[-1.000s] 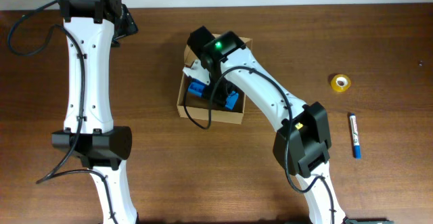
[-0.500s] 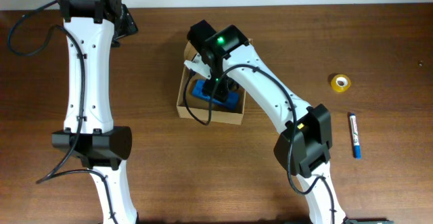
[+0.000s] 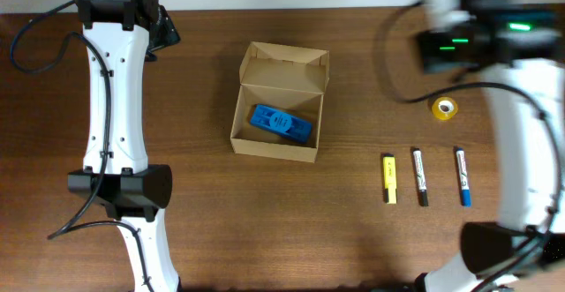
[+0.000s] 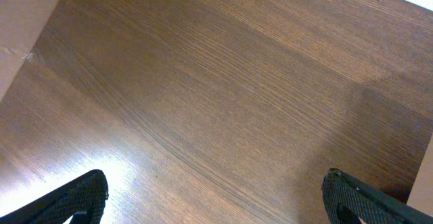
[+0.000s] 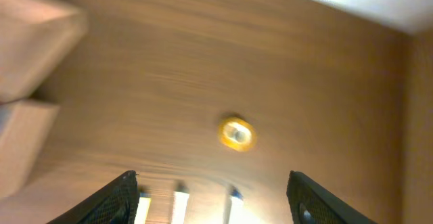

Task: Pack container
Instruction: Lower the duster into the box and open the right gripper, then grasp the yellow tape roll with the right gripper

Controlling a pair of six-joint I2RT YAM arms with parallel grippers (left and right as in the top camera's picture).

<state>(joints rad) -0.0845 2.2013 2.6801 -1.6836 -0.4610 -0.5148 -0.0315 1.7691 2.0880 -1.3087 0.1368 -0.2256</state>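
My right gripper should next turn and go down from high over the table onto the yellow tape roll's rim away from the box, because the roll's hole faces up.
The container (image 3: 272, 148), a tan cardboard box with its flap lid (image 3: 284, 67) standing open, sits mid-table. A blue object (image 3: 281, 123) lies flat inside it. My right gripper (image 5: 212, 180) is open and empty, high over the table's right side, and its arm (image 3: 468, 45) is motion-blurred at the top right. The right wrist view shows the box (image 5: 27, 55) at its left edge. At the far top left, my left gripper (image 4: 215, 183) hangs wide open over bare wood with nothing between its fingers.
A yellow tape roll (image 3: 444, 108) lies at the right, also seen in the right wrist view (image 5: 235, 133). Below it lie a yellow marker (image 3: 388, 178), a black marker (image 3: 420, 176) and a blue marker (image 3: 462, 176) side by side. The left arm (image 3: 115, 107) spans the table's left side.
The right arm has lifted out of the box and swung to the upper right, leaving the blue object inside. The yellow and black markers are now uncovered. The left arm is still.
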